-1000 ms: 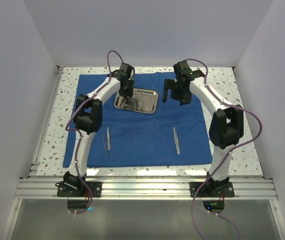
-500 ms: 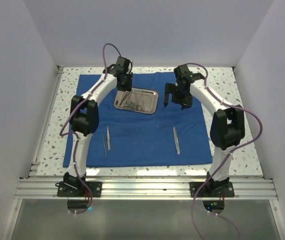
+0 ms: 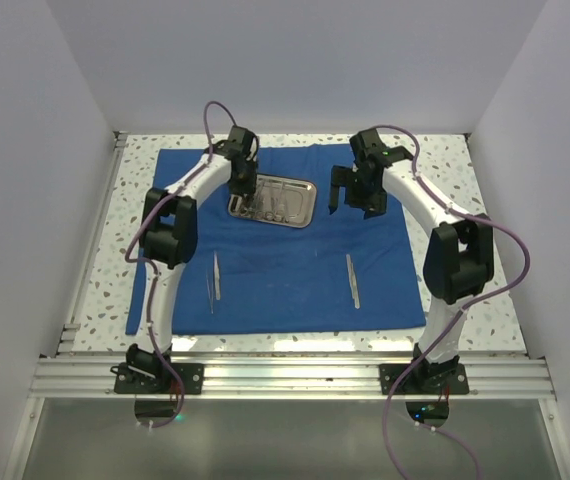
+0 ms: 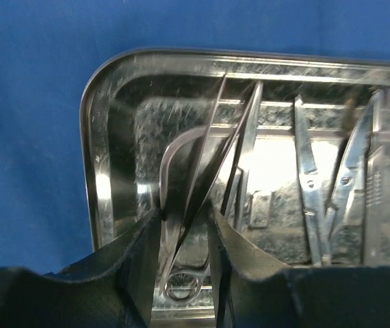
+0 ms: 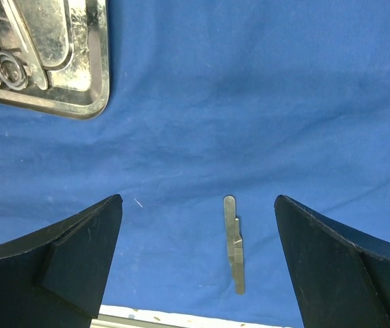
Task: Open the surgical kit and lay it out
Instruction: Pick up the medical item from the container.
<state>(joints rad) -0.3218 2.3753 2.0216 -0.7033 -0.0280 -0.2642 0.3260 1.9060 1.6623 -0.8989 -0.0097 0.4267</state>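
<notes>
My right gripper will next go across to the tray and down onto it, because the end of the flat handle below, to the gripper's left in the top view, is clear of the scissors' rings.
The royal-blue cloth lies spread flat. The steel tray stands on its far middle and holds several silver instruments. My left gripper is down in the tray's left end. In the left wrist view its jaws are closed narrowly on a ring-handled forceps, touching it on both sides. My right gripper hangs wide open and empty over the cloth right of the tray. One pair of tweezers lies on the cloth at front left, scalpels at front right.
The speckled tabletop shows around the cloth. White walls close in the left, right and back. An aluminium rail runs along the near edge, with both arm bases on it.
My left gripper rose and drew back from the tray, then came down again at the tray's left end. My right gripper barely shifted and stayed open.
</notes>
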